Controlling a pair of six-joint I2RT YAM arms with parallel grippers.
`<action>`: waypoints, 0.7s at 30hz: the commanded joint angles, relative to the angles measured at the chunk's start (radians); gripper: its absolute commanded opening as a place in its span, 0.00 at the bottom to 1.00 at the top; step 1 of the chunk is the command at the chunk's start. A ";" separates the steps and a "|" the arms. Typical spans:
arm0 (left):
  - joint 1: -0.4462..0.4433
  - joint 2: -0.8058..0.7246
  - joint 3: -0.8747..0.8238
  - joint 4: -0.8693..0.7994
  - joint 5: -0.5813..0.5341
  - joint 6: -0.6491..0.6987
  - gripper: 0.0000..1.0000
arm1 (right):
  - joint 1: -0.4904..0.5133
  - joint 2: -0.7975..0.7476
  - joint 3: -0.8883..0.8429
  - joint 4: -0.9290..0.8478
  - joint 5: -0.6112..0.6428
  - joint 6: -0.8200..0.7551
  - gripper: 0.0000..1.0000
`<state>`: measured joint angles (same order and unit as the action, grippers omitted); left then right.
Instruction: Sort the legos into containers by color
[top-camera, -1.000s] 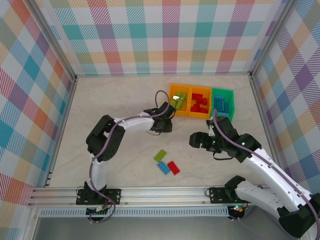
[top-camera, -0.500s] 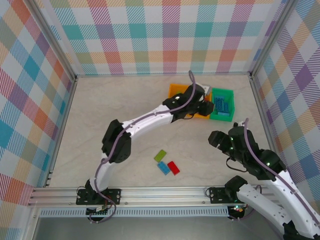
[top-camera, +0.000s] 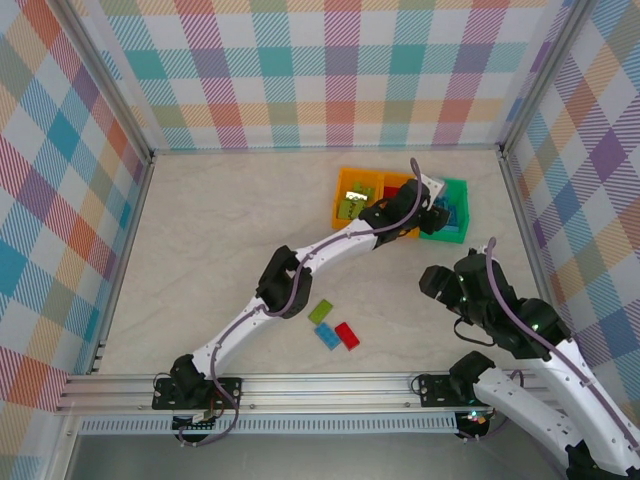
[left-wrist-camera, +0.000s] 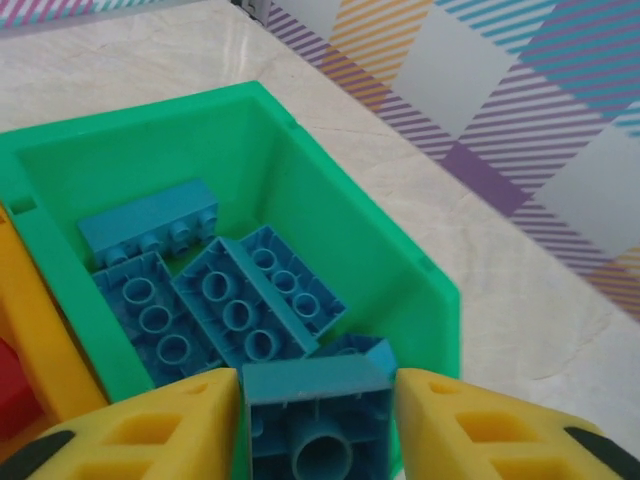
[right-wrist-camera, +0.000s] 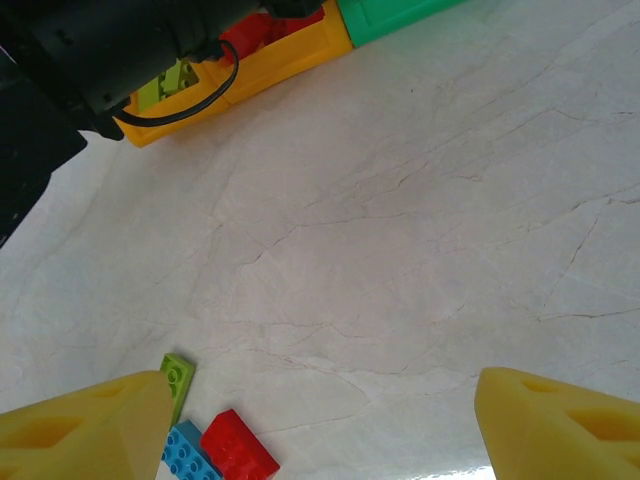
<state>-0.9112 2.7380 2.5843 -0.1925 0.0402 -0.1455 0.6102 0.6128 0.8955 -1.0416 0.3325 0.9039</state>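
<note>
My right gripper is open and empty, so next it travels back across the bare table, turns and lowers over the red brick (top-camera: 347, 336) (right-wrist-camera: 239, 446) beside the blue lego.
My left gripper (left-wrist-camera: 318, 388) hangs over the green bin (left-wrist-camera: 345, 215), open, with a blue lego (left-wrist-camera: 316, 425) between its fingers and a thin gap on each side. Several blue legos (left-wrist-camera: 240, 312) lie in that bin. From above, the left gripper (top-camera: 430, 212) reaches across the middle orange bin (top-camera: 392, 193) to the green bin (top-camera: 455, 218). The left orange bin (top-camera: 345, 212) holds lime legos (top-camera: 356, 200). On the table lie a lime lego (top-camera: 321, 311), a blue lego (top-camera: 326, 336) and a red lego (top-camera: 347, 334). My right gripper (top-camera: 438, 283) is open, with nothing in it.
The right wrist view looks down on bare table, with the right gripper (right-wrist-camera: 320, 425) spread wide and the lime lego (right-wrist-camera: 177, 380), blue lego (right-wrist-camera: 190, 455) and red lego (right-wrist-camera: 238, 455) at lower left. Checked walls stand close behind and beside the bins.
My left arm swung from beside the lime bin across to the green bin with the blue lego, and its fingers have parted. My right arm drew back towards its base, then held still.
</note>
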 joint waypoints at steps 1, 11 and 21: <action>0.004 -0.025 0.065 0.077 -0.039 0.011 0.59 | 0.005 -0.021 -0.008 -0.026 -0.004 -0.015 0.80; 0.003 -0.382 -0.334 0.172 0.020 0.011 0.71 | 0.005 -0.003 -0.006 0.007 -0.028 -0.074 0.80; 0.038 -1.178 -1.206 0.148 0.042 0.371 0.75 | 0.031 0.135 -0.013 0.113 -0.156 -0.238 0.75</action>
<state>-0.8818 1.7256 1.4765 0.0189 0.0685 0.0193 0.6178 0.6933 0.8955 -0.9813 0.2356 0.7330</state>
